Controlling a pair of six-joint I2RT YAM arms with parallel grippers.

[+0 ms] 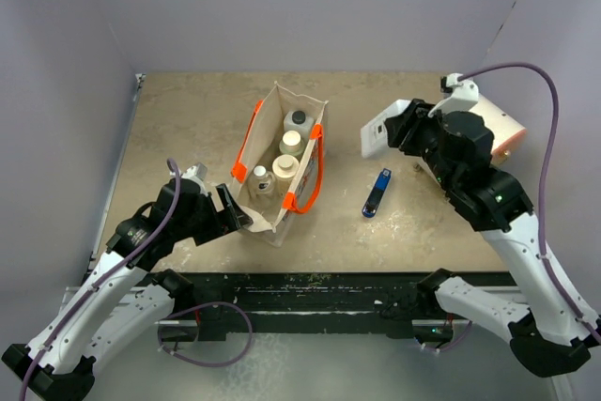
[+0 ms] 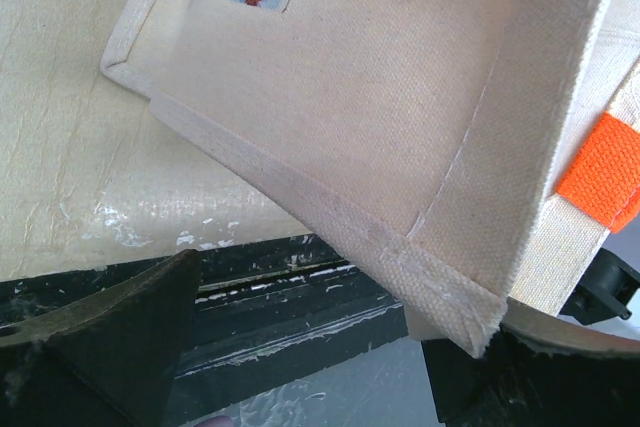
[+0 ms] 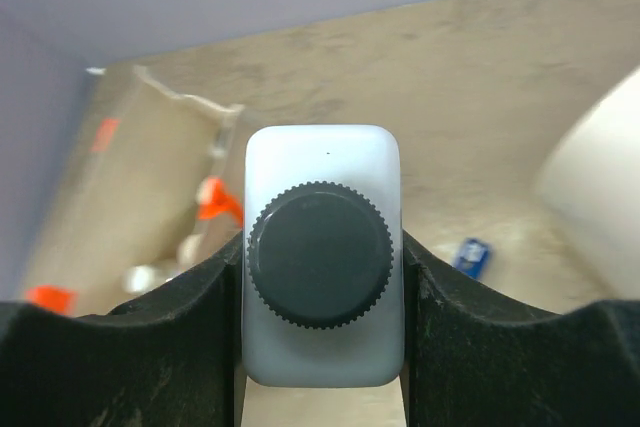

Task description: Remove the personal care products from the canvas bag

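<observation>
The far tabletop is bare. My right gripper should next move outward and down to release the bottle there, clear of the bag.
The canvas bag [image 1: 282, 161] stands open at mid-table, orange handles spread. Inside it are a white bottle with a dark cap [image 1: 298, 121], two beige bottles with cream caps [image 1: 292, 143] and a silver-capped bottle [image 1: 263, 181]. My right gripper [image 1: 392, 131] is shut on a white squarish bottle with a dark cap [image 3: 322, 257], held above the table to the right of the bag. My left gripper [image 1: 230, 209] is open at the bag's near left corner [image 2: 450, 297]; the corner lies against its right finger [image 2: 475, 372].
A flat blue stick-like object [image 1: 377, 192] lies on the table right of the bag. A big cream cylinder [image 1: 502, 124] lies at the back right behind my right arm. The table's dark front edge [image 2: 280, 297] is just below my left gripper.
</observation>
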